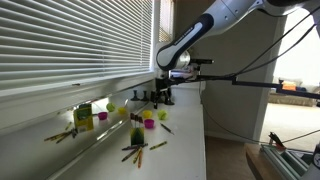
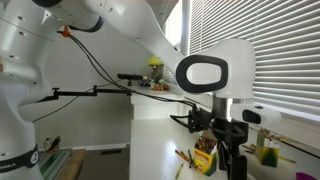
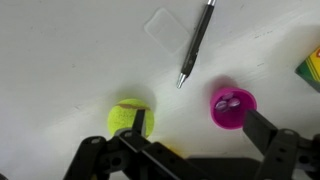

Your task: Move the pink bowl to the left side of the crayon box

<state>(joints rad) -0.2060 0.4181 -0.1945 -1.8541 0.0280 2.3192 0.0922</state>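
My gripper lowers down and to the right in the wrist view next, astride the pink bowl's rim facing the yellow-green ball [image 1: 150, 122] [image 3: 213, 106], since the bowl sits that way.
In the wrist view the pink bowl [image 3: 233, 107] sits on the white table with a few small pale pieces inside. My gripper [image 3: 200, 128] is open and empty above the table. Its right finger is at the bowl's lower right rim and its left finger is over a yellow-green round thing [image 3: 125, 116]. Only a green-and-yellow corner of the crayon box [image 3: 311, 72] shows, at the right edge, right of the bowl. In an exterior view the gripper [image 1: 160, 94] hangs over the bowl [image 1: 148, 117]. In an exterior view the gripper [image 2: 232, 150] is beside the box [image 2: 205, 160].
A pen [image 3: 195, 45] and a clear plastic piece [image 3: 163, 27] lie beyond the bowl. Loose crayons [image 1: 135, 152] are scattered over the table [image 1: 185, 140]. The crayon box [image 1: 83, 117] and the pink bowl are mirrored in the shiny panel below the window blinds [image 1: 70, 40].
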